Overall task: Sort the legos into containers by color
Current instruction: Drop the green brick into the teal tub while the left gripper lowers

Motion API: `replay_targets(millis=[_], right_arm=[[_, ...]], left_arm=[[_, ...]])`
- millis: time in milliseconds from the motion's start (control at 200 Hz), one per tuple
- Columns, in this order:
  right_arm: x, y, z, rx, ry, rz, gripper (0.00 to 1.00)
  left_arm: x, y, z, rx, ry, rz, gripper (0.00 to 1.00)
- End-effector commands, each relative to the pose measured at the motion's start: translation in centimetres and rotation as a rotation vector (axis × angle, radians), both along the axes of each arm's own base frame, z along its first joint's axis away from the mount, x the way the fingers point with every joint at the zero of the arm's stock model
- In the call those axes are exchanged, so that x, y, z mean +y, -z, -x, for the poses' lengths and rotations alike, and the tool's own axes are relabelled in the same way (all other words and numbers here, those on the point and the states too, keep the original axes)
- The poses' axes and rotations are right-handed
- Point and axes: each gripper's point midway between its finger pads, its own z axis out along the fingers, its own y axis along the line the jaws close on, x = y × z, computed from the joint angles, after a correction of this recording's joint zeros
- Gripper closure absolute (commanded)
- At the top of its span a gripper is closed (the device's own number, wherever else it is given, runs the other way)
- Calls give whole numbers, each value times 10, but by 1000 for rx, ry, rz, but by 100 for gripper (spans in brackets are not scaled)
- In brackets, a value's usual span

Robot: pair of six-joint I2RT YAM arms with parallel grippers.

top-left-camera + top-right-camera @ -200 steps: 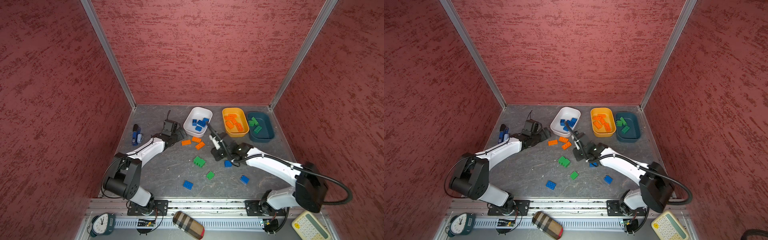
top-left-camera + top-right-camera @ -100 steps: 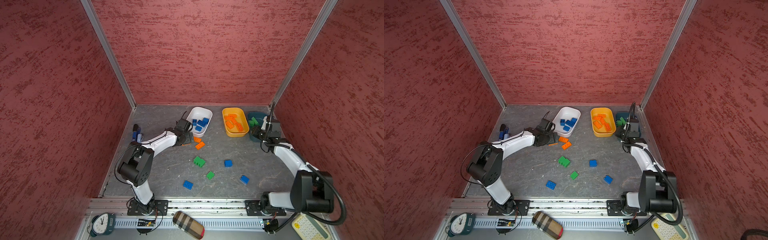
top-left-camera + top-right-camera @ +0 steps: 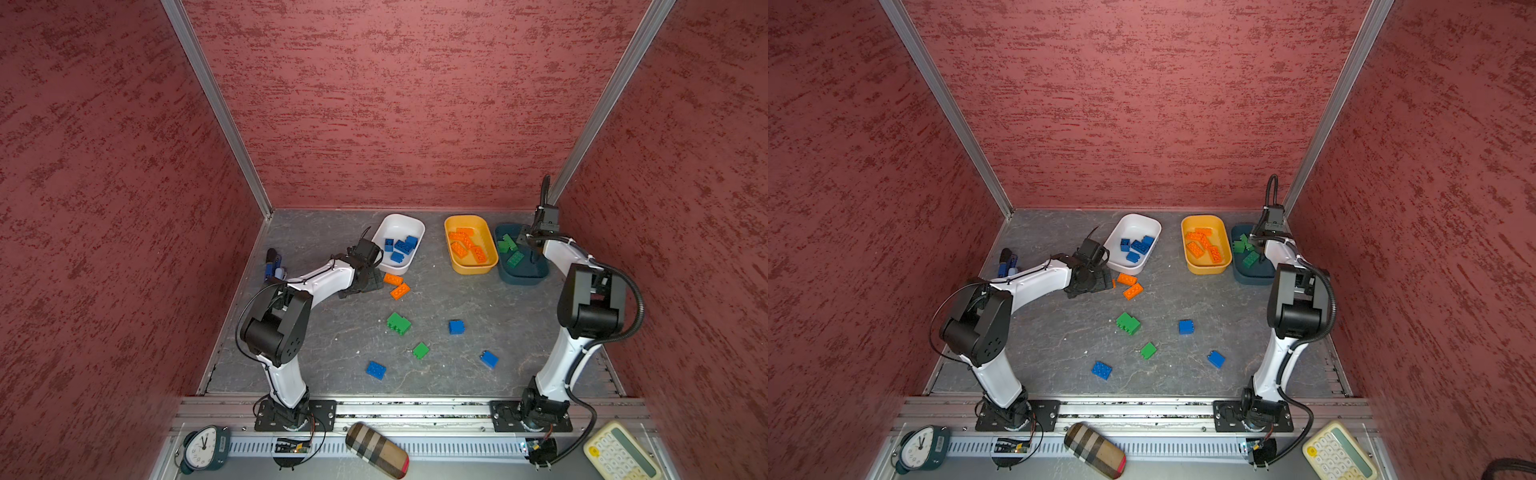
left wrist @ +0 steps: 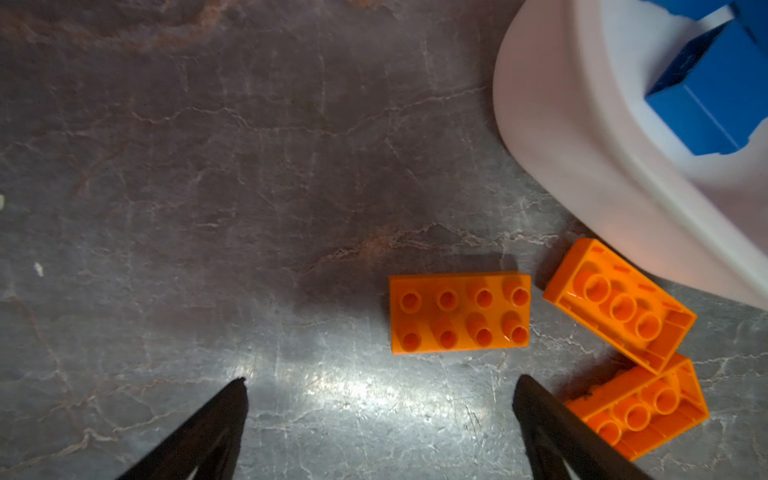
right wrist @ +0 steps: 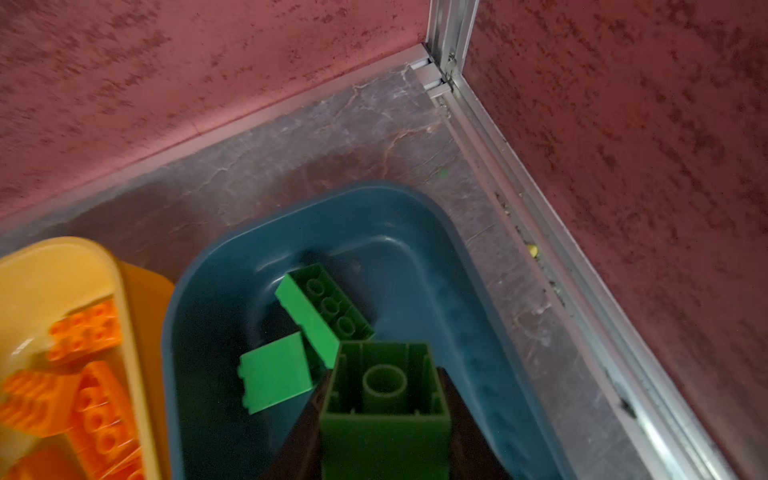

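Observation:
I will next move my left gripper toward the white container and lower it around both short ends, because the studded orange lego is closer to one finger than to the other.
My right gripper is shut on a green square lego, held over the dark teal container, which holds other green legos. My left gripper stands open low over the floor, nothing between its fingers. It is just short of three orange legos lying beside the white container, which holds blue legos. The yellow-orange container holds orange ones. Loose on the floor are green legos and blue legos in both top views.
A blue-and-black gadget lies by the left wall. Red walls close the back and sides. The teal container sits near the back right corner. On the front rail lie a clock, a plaid case and a calculator.
My right arm has swung from the middle of the floor to the teal container at the back right. My left gripper has moved right, up to the orange legos.

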Motion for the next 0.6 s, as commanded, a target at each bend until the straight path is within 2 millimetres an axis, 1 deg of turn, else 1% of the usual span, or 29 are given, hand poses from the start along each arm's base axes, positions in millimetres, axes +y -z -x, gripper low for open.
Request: replay_targets(millis=[0,45,90,130,190,200,215,225,316,421,516,596], right_arm=[[-16,9,-2,98,-24,117,65],[-15,11,-5,99,-28,109,57],[-14,7,-7,89,-23,90,52],[-11,2,-8,75,-24,69,41],[-5,-8,-8,43,-26,40,23],[-5,-10,-7,36,-24,36,16],[-4,-14,-7,26,-24,31,4],[-4,-16,-6,20,-23,30,2],[0,-35,-2,-32,-9,7,1],[6,-53,4,-81,-17,-15,1],[10,-60,8,-105,-23,-32,1],[12,-65,11,-122,-25,-40,1]], left_arm=[[-7,2,-5,21,23,-5,1],[-9,4,-4,27,33,-13,1],[-9,4,-5,30,35,-18,1],[-10,5,-5,32,35,-18,0],[-12,5,-8,32,41,-12,0],[-13,5,-8,34,43,-13,0],[-13,5,-8,35,43,-13,1],[-13,6,-8,38,42,-15,1],[-15,8,-12,44,43,-21,7],[-26,12,-16,54,80,1,8],[-32,15,-18,60,89,-3,9],[-31,18,-20,69,83,-12,16]])
